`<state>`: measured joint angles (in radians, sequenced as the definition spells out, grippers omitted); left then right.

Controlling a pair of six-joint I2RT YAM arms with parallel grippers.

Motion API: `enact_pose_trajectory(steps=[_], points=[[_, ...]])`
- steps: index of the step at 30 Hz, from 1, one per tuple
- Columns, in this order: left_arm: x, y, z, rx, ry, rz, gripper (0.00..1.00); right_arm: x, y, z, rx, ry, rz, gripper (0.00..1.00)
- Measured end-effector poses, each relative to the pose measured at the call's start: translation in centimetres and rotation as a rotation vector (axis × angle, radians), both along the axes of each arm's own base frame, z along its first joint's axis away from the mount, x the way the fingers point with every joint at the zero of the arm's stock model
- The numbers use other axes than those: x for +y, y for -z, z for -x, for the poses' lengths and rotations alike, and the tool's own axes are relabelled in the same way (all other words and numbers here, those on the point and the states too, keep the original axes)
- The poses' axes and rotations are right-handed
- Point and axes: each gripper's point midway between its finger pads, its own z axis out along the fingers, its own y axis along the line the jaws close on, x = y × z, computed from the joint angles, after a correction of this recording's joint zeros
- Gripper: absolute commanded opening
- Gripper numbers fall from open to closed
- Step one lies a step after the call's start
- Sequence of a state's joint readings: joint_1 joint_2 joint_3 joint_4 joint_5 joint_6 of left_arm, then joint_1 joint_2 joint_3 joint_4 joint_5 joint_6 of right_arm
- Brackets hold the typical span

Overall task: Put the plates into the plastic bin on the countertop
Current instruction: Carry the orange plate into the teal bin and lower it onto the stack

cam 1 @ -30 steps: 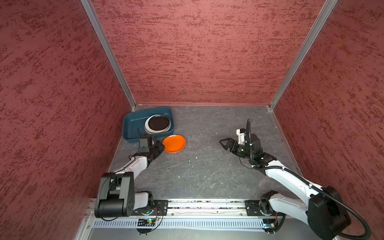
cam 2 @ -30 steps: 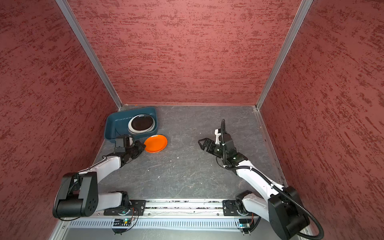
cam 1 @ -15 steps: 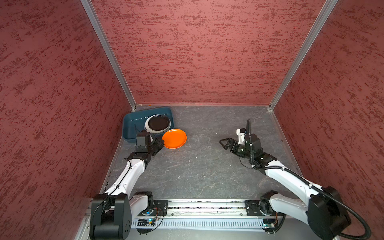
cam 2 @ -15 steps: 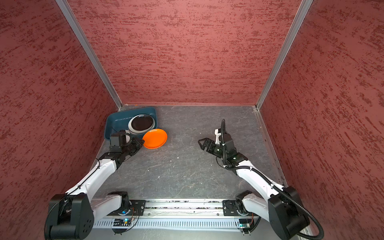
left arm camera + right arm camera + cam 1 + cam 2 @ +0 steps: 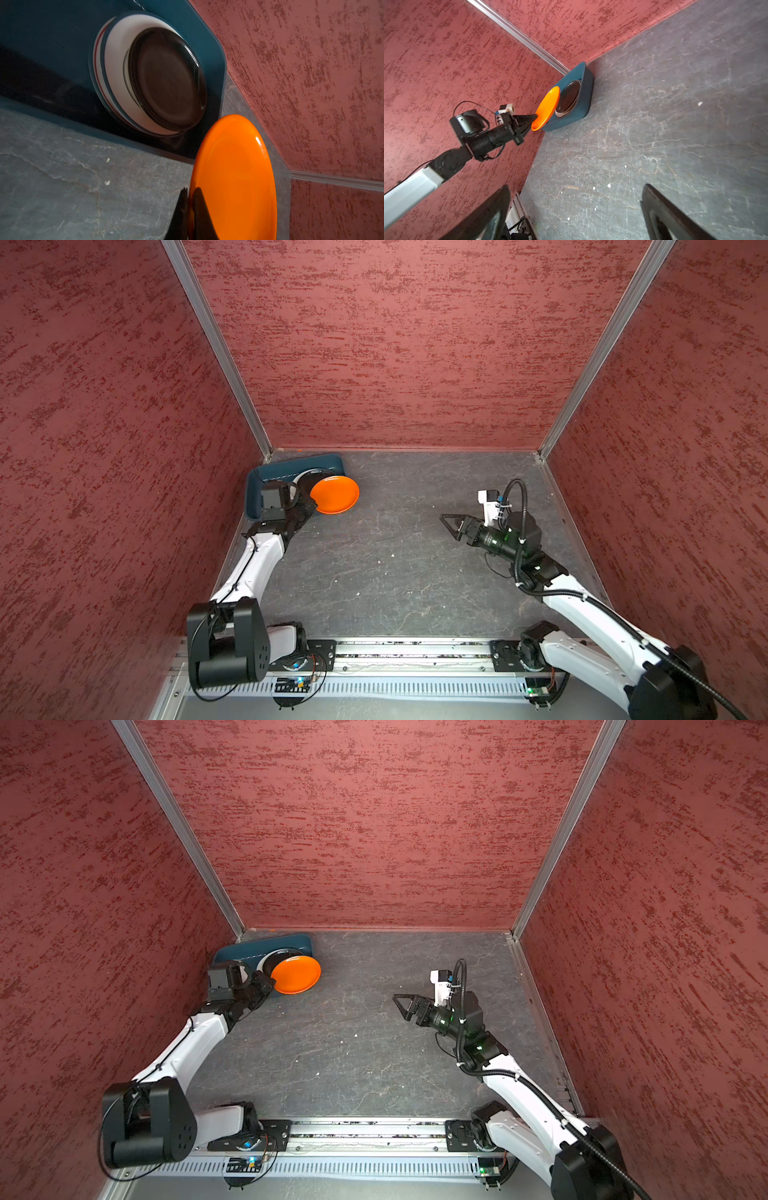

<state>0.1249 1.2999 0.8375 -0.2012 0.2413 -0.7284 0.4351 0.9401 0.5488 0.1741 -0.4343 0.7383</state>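
Note:
My left gripper should next move the orange plate (image 5: 234, 176) outward and down onto the black plate (image 5: 168, 78) and let go of the orange plate's rim. The orange plate still hangs over the near edge of the bin.
My left gripper (image 5: 311, 502) (image 5: 189, 190) is shut on the rim of an orange plate (image 5: 335, 494) (image 5: 296, 974) (image 5: 234, 176) (image 5: 547, 108), held in the air over the near right edge of the plastic bin (image 5: 253, 489) (image 5: 232, 955) (image 5: 52, 45) (image 5: 586, 97). The bin sits in the far left corner of the countertop (image 5: 395, 564). Inside it lies a stack of plates with a black one (image 5: 166, 79) (image 5: 569, 96) on top of a white one (image 5: 116, 68). My right gripper (image 5: 451, 524) (image 5: 575, 207) hangs open over the right side, nothing between its fingers.
Red textured walls (image 5: 395, 344) close in the countertop on three sides, and the bin stands tight against the left and back ones. A metal rail (image 5: 395, 655) with both arm bases runs along the front edge. Small pale crumbs (image 5: 392, 556) dot the stone surface.
My left arm has lifted the orange plate off the countertop and carried it back toward the bin, so it now overlaps the stack inside. The right arm has risen a little.

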Motion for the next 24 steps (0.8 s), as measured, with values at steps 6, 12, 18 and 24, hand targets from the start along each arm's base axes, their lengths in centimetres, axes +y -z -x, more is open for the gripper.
enact_pose_trajectory(steps=[6, 12, 18, 24], points=[[3.2, 1.5, -2.0, 0.049, -0.078, -0.004, 0.00, 0.0, -0.5, 0.3, -0.025, -0.012, 0.000, 0.99], [6.3, 2.6, -4.4, 0.072, -0.145, -0.017, 0.00, -0.1, -0.1, 0.5, -0.016, -0.010, 0.004, 0.99], [7.3, 4.5, -5.9, 0.116, -0.161, -0.030, 0.00, -0.1, 0.2, 0.5, -0.007, -0.009, 0.009, 0.99], [7.6, 6.2, -6.6, 0.153, -0.160, -0.055, 0.00, -0.3, 0.8, 0.5, 0.015, -0.001, 0.021, 0.99]])
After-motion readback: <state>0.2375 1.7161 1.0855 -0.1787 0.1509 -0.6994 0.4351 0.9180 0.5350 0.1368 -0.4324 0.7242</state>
